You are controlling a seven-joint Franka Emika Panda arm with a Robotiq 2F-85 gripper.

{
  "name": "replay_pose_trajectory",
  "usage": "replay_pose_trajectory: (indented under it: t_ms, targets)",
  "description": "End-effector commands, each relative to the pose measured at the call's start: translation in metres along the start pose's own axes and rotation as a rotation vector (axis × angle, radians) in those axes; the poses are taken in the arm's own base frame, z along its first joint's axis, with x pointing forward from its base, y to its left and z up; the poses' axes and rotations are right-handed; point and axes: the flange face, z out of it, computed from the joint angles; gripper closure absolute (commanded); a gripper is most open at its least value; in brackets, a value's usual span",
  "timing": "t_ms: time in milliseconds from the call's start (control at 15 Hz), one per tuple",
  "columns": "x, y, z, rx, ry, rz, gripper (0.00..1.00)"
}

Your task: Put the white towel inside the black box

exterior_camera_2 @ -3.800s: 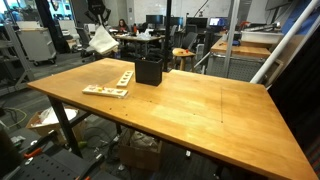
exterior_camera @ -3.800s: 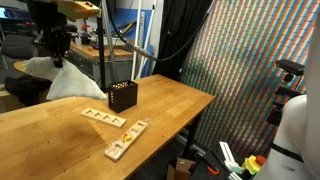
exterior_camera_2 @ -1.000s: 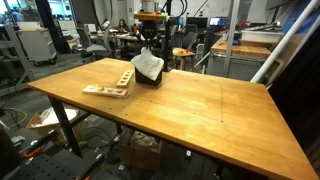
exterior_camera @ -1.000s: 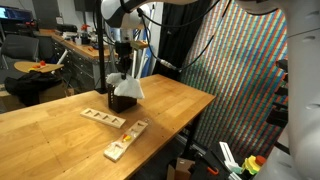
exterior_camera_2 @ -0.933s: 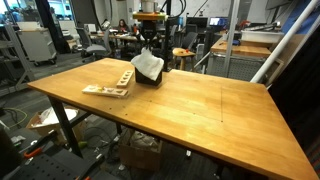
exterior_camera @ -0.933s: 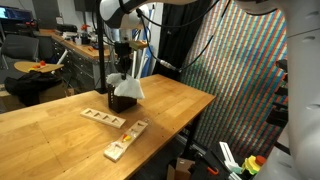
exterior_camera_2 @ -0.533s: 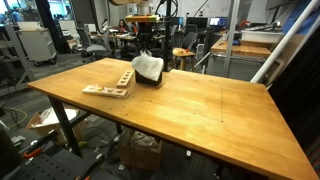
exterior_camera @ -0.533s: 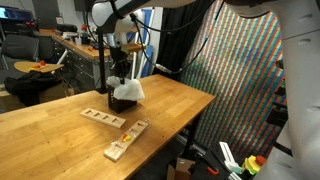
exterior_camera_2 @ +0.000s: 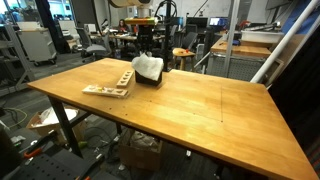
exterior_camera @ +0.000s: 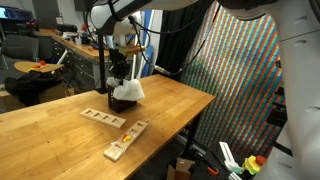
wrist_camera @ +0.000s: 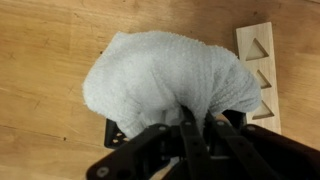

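Next, my gripper brings the fold of towel down toward the black box [exterior_camera: 122, 102] [wrist_camera: 113, 132] beneath it and releases, since the bunched towel already lies over the box.
The white towel [exterior_camera: 128, 90] is bunched on top of the black box [exterior_camera: 122, 102] on the wooden table; it also shows in an exterior view [exterior_camera_2: 150, 67] over the box [exterior_camera_2: 148, 78]. In the wrist view the towel [wrist_camera: 170, 80] fills the middle and covers most of the box [wrist_camera: 113, 132]. My gripper [wrist_camera: 197, 118] is shut on the towel's near edge, directly above the box. It shows in both exterior views [exterior_camera: 119, 76] [exterior_camera_2: 146, 52]. The box's inside is hidden by the towel.
A wooden shape-sorter board [exterior_camera: 103, 117] and a second one [exterior_camera: 126, 139] lie on the table [exterior_camera: 60, 130] near the box. They also show in an exterior view [exterior_camera_2: 105, 91], and one of them in the wrist view [wrist_camera: 258, 70]. Desks and chairs stand behind the table.
My gripper carried the towel from the left in exterior view 1 to the box, then lowered it; the towel now sits lower and more bunched on the box.
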Motion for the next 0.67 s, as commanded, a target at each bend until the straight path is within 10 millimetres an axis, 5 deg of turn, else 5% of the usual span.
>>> replay_pose_trajectory:
  t_ms: [0, 600]
  targets:
    - [0.007, 0.004, 0.004, 0.041, 0.043, 0.009, 0.97]
    - [0.025, -0.004, 0.044, 0.173, 0.070, -0.031, 0.97]
